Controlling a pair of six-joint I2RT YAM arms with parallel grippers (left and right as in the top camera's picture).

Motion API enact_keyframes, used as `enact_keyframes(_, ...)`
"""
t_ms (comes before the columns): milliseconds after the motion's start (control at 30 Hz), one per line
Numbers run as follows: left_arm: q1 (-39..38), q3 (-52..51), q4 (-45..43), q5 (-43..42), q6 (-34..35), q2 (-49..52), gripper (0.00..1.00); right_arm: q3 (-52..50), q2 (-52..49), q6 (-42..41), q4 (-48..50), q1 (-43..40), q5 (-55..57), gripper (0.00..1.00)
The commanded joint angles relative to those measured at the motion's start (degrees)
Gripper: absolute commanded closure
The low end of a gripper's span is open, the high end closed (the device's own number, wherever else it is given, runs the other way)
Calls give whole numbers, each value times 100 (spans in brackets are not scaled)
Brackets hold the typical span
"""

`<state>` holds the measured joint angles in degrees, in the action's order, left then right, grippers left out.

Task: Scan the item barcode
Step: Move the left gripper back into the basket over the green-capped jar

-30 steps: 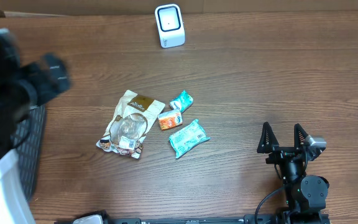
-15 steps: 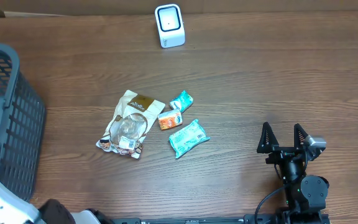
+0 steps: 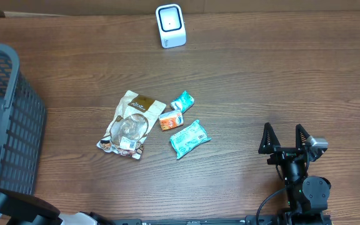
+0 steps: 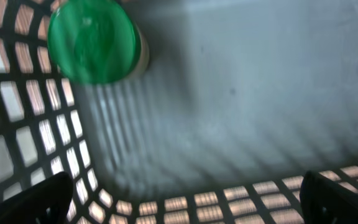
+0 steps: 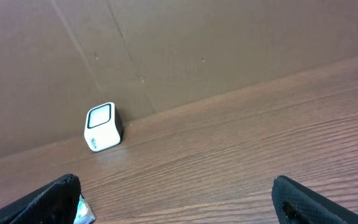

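I need to lower my left gripper into the basket, toward the left in the wrist view, and close it around the green lid [image 4: 93, 41], because the lid is beyond my open fingers.
Four items lie mid-table in the overhead view: a cream and brown bag [image 3: 130, 125], a small teal packet [image 3: 182, 100], an orange packet [image 3: 170, 120] and a larger teal packet [image 3: 189, 139]. The white scanner [image 3: 170, 25] stands at the far edge; the right wrist view shows the scanner [image 5: 102, 126] against a brown wall. My right gripper [image 3: 286, 137] rests open at the near right, holding nothing, well right of the items. My left gripper [image 4: 185, 208] is open and looks into the basket, where a green-lidded container [image 4: 92, 40] lies. No barcode is readable.
A dark grey mesh basket [image 3: 24, 137] stands at the table's left edge, and its smooth floor fills most of the left wrist view, with lattice wall at the left and bottom. Part of the left arm [image 3: 17, 209] shows at the bottom left corner. A cardboard wall backs the table.
The left arm has swept from above the basket down to the bottom left corner, uncovering the basket. The right arm and the items have not moved.
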<state>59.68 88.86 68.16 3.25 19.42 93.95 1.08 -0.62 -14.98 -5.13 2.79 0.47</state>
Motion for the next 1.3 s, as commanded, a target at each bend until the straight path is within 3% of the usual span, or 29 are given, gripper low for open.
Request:
enact_keyframes(0, 0, -129, -442, 59, -634, 13, 0, -59, 46, 26, 44, 46, 76, 0)
enact_keyframes(233, 120, -140, -553, 1062, -634, 291, 0, -61, 46, 26, 44, 46, 76, 0)
enact_keyframes(700, 525, -140, -1196, 1047, -680, 1167, 3, -59, 46, 26, 44, 46, 76, 0)
enact_keyframes(1000, 529, -140, -1261, 1539, -461, 1458, 8, -59, 46, 26, 44, 46, 76, 0)
enact_keyframes(1167, 527, -192, -1248, 1399, -463, 1460, 15, -59, 46, 26, 44, 46, 76, 0)
enact_keyframes(1267, 527, -350, -1261, 1340, -459, 1460, 25, -59, 46, 26, 44, 46, 76, 0)
